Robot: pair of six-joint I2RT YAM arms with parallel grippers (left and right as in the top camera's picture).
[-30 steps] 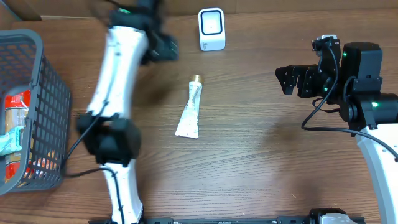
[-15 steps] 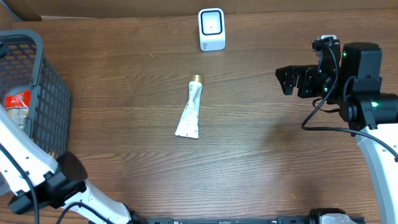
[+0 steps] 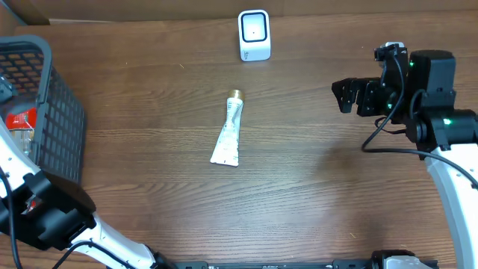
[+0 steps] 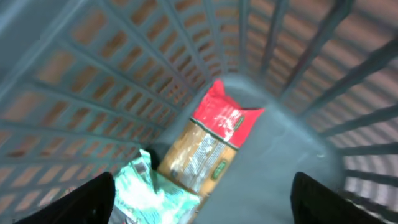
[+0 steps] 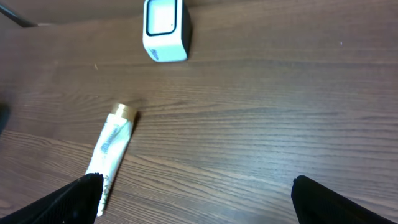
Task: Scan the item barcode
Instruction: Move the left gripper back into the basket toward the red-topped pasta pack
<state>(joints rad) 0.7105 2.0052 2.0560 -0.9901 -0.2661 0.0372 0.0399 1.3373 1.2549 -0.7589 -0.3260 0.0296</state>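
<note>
The robot needs to lower its left gripper deeper into the basket [image 4: 124, 74] and close it across its tan part [image 4: 200, 158], because the red-and-tan packet lies mostly clear of the green packet.
A white tube [image 3: 228, 131] with a gold cap lies flat on the wooden table, a little in front of the white scanner [image 3: 254, 34]. My left gripper [image 4: 202, 202] hangs open inside the grey basket [image 4: 124, 74], above a red-and-tan packet [image 4: 208, 143] and a green packet [image 4: 158, 199]; nothing sits between its fingers. My right gripper [image 3: 351, 96] hovers open over the table's right side, empty. In the right wrist view the tube [image 5: 111, 149] lies by the left finger and the scanner [image 5: 165, 30] stands further off.
The basket [image 3: 56, 112] stands at the table's left edge with the red packet [image 3: 21, 123] showing through its mesh. My left arm's base [image 3: 45, 217] fills the front left corner. Bare wood lies between tube and right gripper.
My left arm has swung from the back of the table near the scanner over to the basket at the left. The tube, scanner and right arm have not moved.
</note>
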